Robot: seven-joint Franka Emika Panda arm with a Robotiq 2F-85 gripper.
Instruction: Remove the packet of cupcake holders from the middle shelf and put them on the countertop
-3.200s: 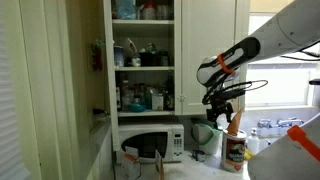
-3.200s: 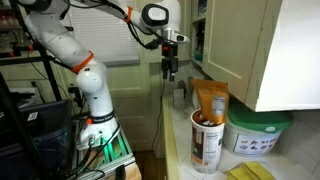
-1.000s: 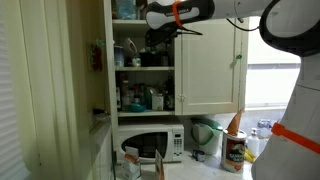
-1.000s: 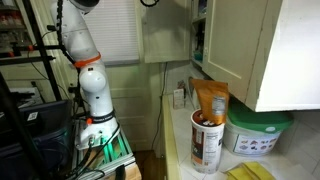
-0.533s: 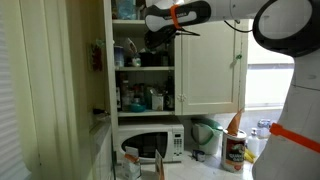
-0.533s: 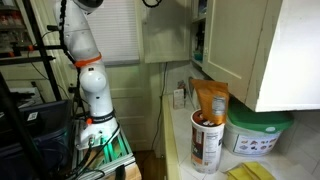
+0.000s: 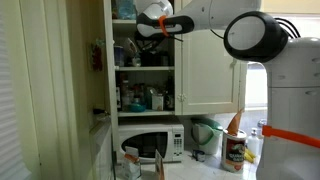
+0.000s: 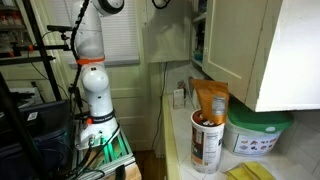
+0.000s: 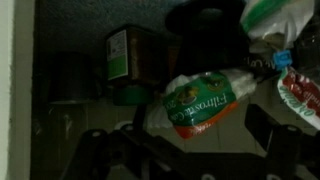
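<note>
The packet of coffee filters lies ahead of my open fingers, so I will move my gripper outward onto the packet's edge by the green label (image 9: pixel 180 117) and close.
In the wrist view a pale, rounded packet of coffee filters (image 9: pixel 200 100) with a green and orange label lies on the dim middle shelf (image 9: pixel 215 128), just ahead of my gripper (image 9: pixel 192 142). The dark fingers (image 9: pixel 262 128) stand apart on either side below it, open, not touching it. In an exterior view the gripper (image 7: pixel 146 29) reaches into the white cupboard above the middle shelf (image 7: pixel 145 68). The packet is too small to pick out there. The countertop (image 7: pixel 205 168) lies far below and also shows in an exterior view (image 8: pixel 180 140).
In the wrist view a green-labelled jar (image 9: pixel 125 55) and a dark container stand left of the packet. The open cupboard door (image 8: pixel 165 35) hangs beside the arm. A white microwave (image 7: pixel 150 145), a white bucket with a green lid (image 7: pixel 205 133) and a brown-labelled can (image 7: pixel 235 150) stand on the counter.
The arm rose from near the counter to the cupboard. In the last half second it has pushed further left, into the shelf space.
</note>
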